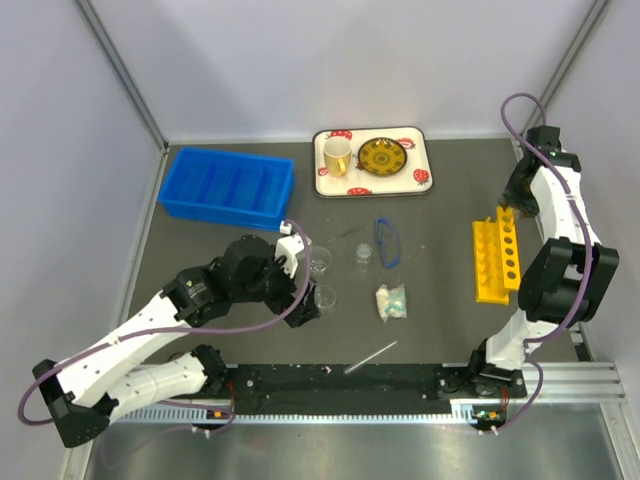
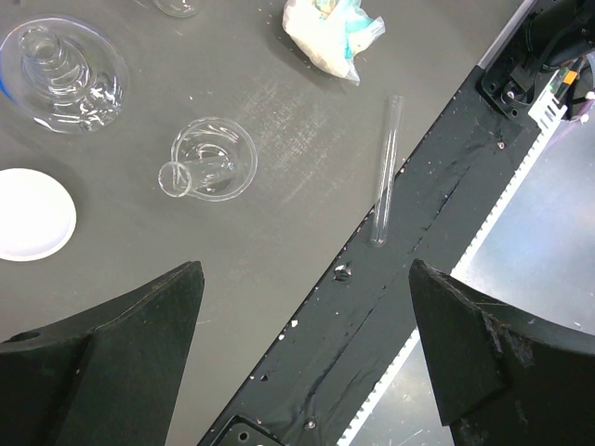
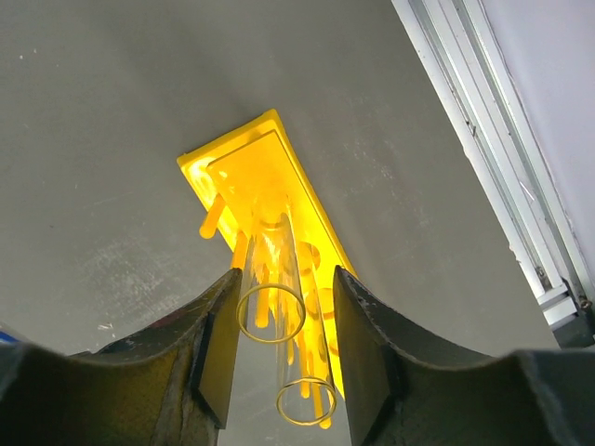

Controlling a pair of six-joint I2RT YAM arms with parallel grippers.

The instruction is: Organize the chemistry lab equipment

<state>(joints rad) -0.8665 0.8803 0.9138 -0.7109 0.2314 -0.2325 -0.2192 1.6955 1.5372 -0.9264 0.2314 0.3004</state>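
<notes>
Next, my left gripper comes down toward the right in the top view onto the loose test tube's closed half. It lies flat outside the test tube rack (image 1: 497,260).
A yellow test tube rack (image 1: 497,260) lies at the right of the table. My right gripper (image 1: 517,207) hangs over its far end. In the right wrist view the gripper (image 3: 284,288) stands open around the rim of a glass tube (image 3: 271,313) standing in the rack (image 3: 237,172); the left pad touches it, the right pad is apart. A second tube (image 3: 306,401) stands nearer. My left gripper (image 1: 306,302) is open and empty (image 2: 307,288) above the table's front. A loose test tube (image 2: 386,172) lies to the right of it and nearer the front in the top view (image 1: 372,355).
A small flask (image 2: 209,160), a larger flask (image 2: 60,60), a white lid (image 2: 28,214) and a crumpled packet (image 2: 333,32) lie on the mat. Goggles (image 1: 387,242) lie mid-table. A blue bin (image 1: 228,185) and a tray (image 1: 420,180) with a cup stand at the back.
</notes>
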